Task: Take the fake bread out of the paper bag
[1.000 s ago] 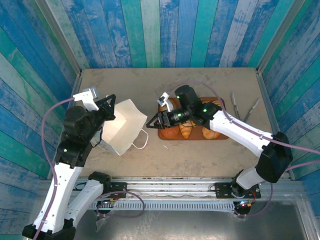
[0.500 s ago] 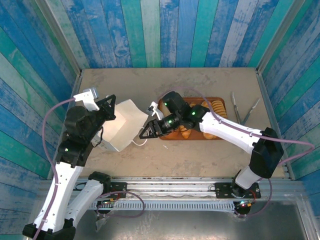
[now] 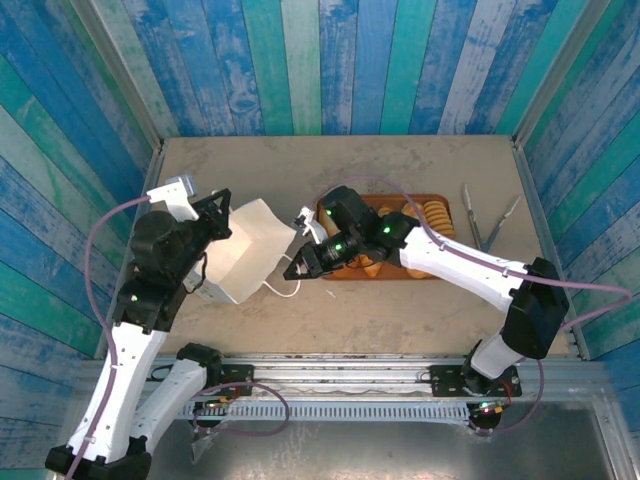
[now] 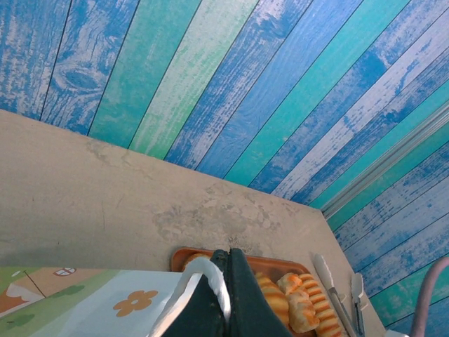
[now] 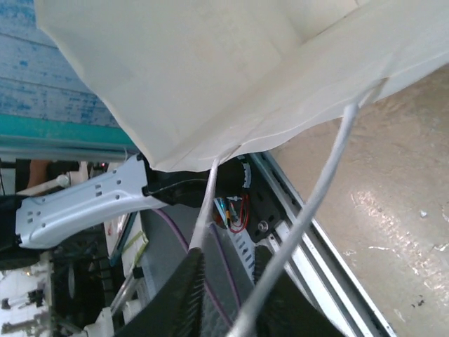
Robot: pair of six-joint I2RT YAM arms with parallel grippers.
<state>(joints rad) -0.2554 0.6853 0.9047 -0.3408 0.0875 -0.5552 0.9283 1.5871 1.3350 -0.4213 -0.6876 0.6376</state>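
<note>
My left gripper moves outward toward the far plank wall (image 3: 232,118) next and lets go of the bag's handle, with bread on the tray (image 3: 330,272) and only white paper inside.
The white paper bag (image 3: 248,252) lies tipped at the table's left, mouth toward the right, and what shows of its inside is white paper. My left gripper (image 3: 216,217) is shut on one of the bag's white cord handles. The green-and-orange print (image 4: 105,303) faces the left wrist camera. My right gripper (image 3: 299,268) is open at the bag's mouth, and the other white cord handle (image 5: 319,200) runs across its fingers (image 5: 188,288). Golden fake bread (image 3: 434,213) lies on the brown tray (image 3: 330,272), also seen past the left fingers as ridged rolls (image 4: 303,309).
A pair of metal tongs (image 3: 471,214) lies spread open right of the tray, also in the left wrist view (image 4: 328,281). Blue-green plank walls (image 3: 300,60) enclose the table on three sides. The metal rail (image 3: 340,375) runs along the near edge.
My right gripper has moved a little toward the near edge at the bag's mouth, to the cord handle. The bag's mouth has narrowed a little. The left arm holds still.
</note>
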